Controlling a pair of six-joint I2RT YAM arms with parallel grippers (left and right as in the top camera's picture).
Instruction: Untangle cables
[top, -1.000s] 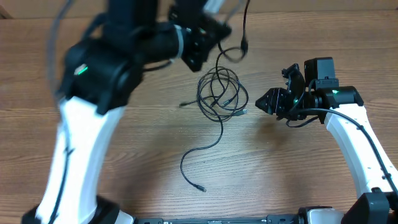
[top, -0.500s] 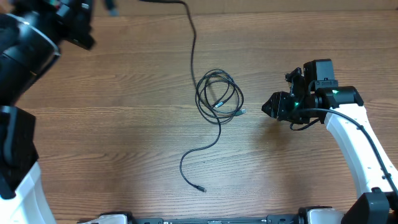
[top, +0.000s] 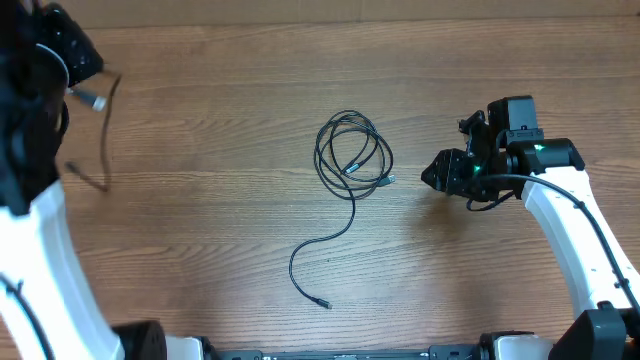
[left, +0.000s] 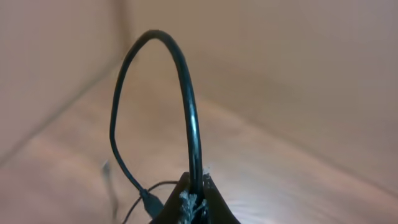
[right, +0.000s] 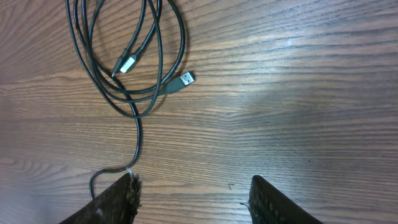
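Observation:
The second black cable hangs clear of the coil, so I will move my left gripper down next toward the bare table beneath that cable and release it.
A thin black cable (top: 352, 160) lies coiled in loose loops at the table's middle, its tail running down to a plug (top: 322, 302). It also shows in the right wrist view (right: 124, 56) with two silvery plug tips. My left gripper (left: 196, 198) is shut on a second black cable (left: 186, 106), which arches above the jaws; in the overhead view this cable (top: 103, 130) hangs blurred at the far left. My right gripper (right: 193, 199) is open and empty, just right of the coil; overhead it (top: 432, 172) hovers beside it.
The wooden table (top: 220, 230) runs across the whole view. The white left arm (top: 45, 260) stands along the left edge and the white right arm (top: 570, 220) along the right edge.
My left arm has swung from above the coil far to the left, carrying one cable away from the coil. The coil and my right gripper have stayed in place.

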